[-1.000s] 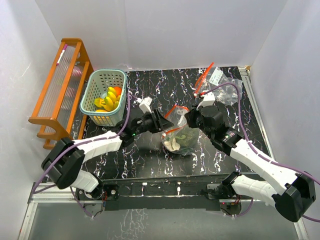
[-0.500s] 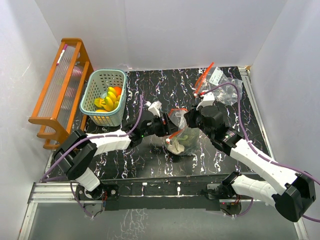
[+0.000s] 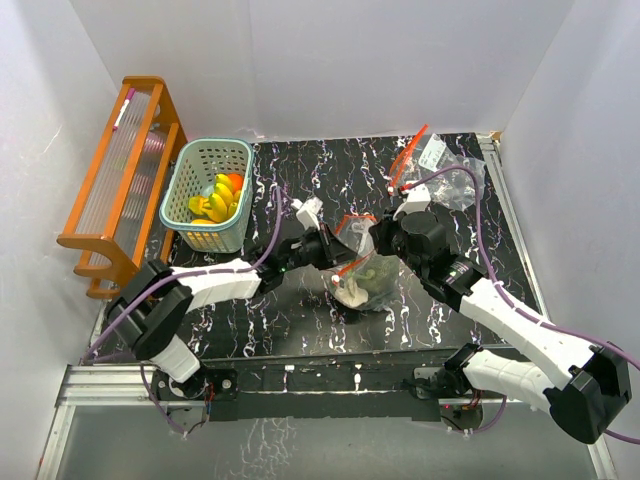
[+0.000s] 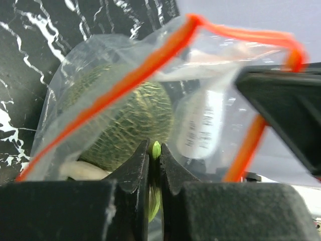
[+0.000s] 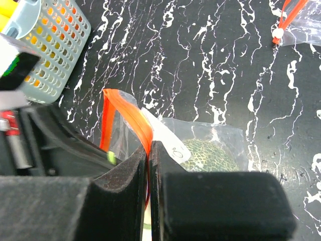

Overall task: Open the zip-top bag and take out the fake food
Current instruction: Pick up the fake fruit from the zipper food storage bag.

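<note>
I raise my left gripper next, then move it outward over the far end of the teal basket to release, as that end lies to its left in the top view.
The clear zip-top bag (image 3: 362,280) with an orange zip rim (image 4: 150,65) lies mid-table, its mouth held open. Inside are a green netted melon (image 4: 133,125) and a pale piece (image 3: 350,290). My left gripper (image 3: 338,246) is at the bag's mouth, shut on the melon's thin bright green stem (image 4: 156,149). My right gripper (image 3: 378,240) is shut on the bag's orange rim (image 5: 135,120); the melon (image 5: 208,156) shows through the plastic in that view. Yellow bananas and an orange (image 3: 218,195) lie in the teal basket (image 3: 215,145).
An orange wooden rack (image 3: 120,180) stands at the far left beside the basket. Other clear bags with orange zips (image 3: 440,170) lie at the back right. The teal basket (image 5: 50,45) also shows in the right wrist view.
My left gripper has moved right from beside the bag to its mouth. The bag has shifted slightly. The right arm has held still on the rim.
</note>
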Tool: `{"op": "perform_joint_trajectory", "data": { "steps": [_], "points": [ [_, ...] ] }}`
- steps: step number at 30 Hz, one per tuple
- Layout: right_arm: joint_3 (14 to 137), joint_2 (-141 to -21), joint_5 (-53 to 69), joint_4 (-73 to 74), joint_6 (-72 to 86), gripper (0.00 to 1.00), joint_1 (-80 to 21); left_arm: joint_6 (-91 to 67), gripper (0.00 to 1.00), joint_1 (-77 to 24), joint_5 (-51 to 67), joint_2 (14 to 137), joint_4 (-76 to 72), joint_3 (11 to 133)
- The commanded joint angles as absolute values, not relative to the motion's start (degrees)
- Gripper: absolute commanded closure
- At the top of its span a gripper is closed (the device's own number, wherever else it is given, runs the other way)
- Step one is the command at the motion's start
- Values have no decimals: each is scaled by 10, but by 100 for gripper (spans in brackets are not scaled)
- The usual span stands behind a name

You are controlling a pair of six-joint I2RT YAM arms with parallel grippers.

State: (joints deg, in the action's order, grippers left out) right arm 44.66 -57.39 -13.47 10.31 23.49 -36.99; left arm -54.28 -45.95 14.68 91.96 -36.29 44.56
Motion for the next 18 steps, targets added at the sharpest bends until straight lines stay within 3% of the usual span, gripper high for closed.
{"op": "perform_joint_trajectory", "data": {
  "steps": [1, 11, 18],
  "points": [
    [444, -562, -164, 82, 220, 92, -364, -520, 100, -420, 167, 821, -341, 450],
    [422, -570, -128, 84, 220, 92, -333, -492, 100, -323, 183, 683, -242, 465],
    [412, -563, -71, 63, 230, 92, -329, -462, 100, -306, 194, 692, -193, 526]
  ]
}}
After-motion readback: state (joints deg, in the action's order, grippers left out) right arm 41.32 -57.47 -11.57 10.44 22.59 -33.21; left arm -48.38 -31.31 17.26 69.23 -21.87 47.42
